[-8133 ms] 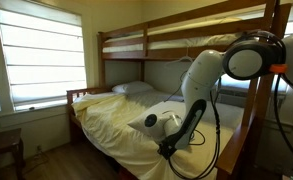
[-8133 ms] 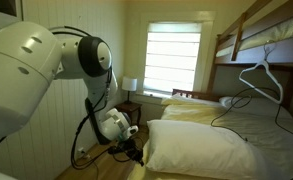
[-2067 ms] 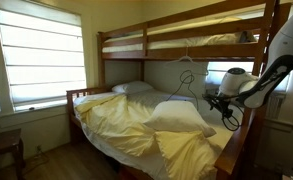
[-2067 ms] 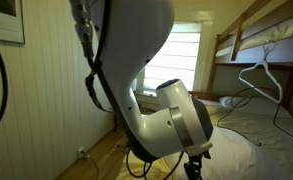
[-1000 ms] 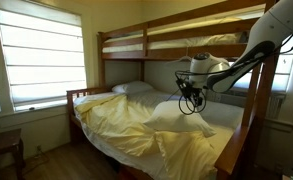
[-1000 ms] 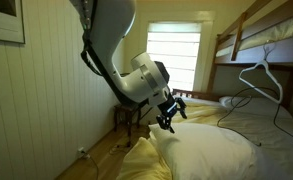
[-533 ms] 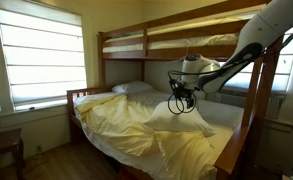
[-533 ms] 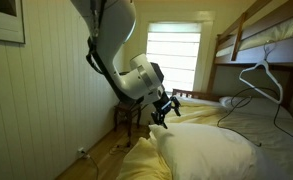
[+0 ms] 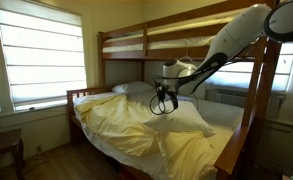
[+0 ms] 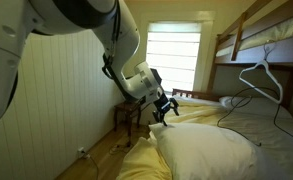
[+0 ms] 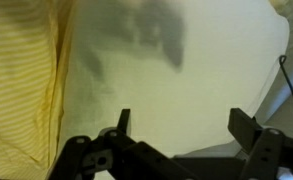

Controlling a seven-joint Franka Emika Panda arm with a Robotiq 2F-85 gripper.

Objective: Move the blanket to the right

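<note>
My open gripper moves down and outward onto the pillow's end [image 10: 167, 130] [image 11: 156, 70] beside the yellow blanket next and closes there, since that white fabric lies below and outward of it.
The pale yellow blanket [image 9: 121, 125] lies wrinkled over the window side and foot of the lower bunk, and shows as a yellow fold [image 10: 144, 160] beside the pillow. A plump white pillow [image 9: 184, 117] rests on the bed's middle. My gripper [image 9: 163, 102] hangs open above the bed, between the blanket and the pillow, touching nothing; it also shows near the bed's edge [image 10: 164, 113]. In the wrist view the gripper [image 11: 181, 125] is open and empty, over white fabric [image 11: 176, 70], with the striped yellow blanket [image 11: 21, 90] at the left.
The upper bunk [image 9: 186, 40] hangs low over the bed and a wooden post [image 9: 256, 110] stands by the arm. A wire hanger hangs from the upper bunk and a cable [image 10: 258, 75] lies on the mattress. A nightstand [image 10: 131, 108] with a lamp stands below the window [image 10: 174, 55].
The arm has swung along the bed toward the headboard and the blanket, passing over the pillow. The jaws have opened and are empty.
</note>
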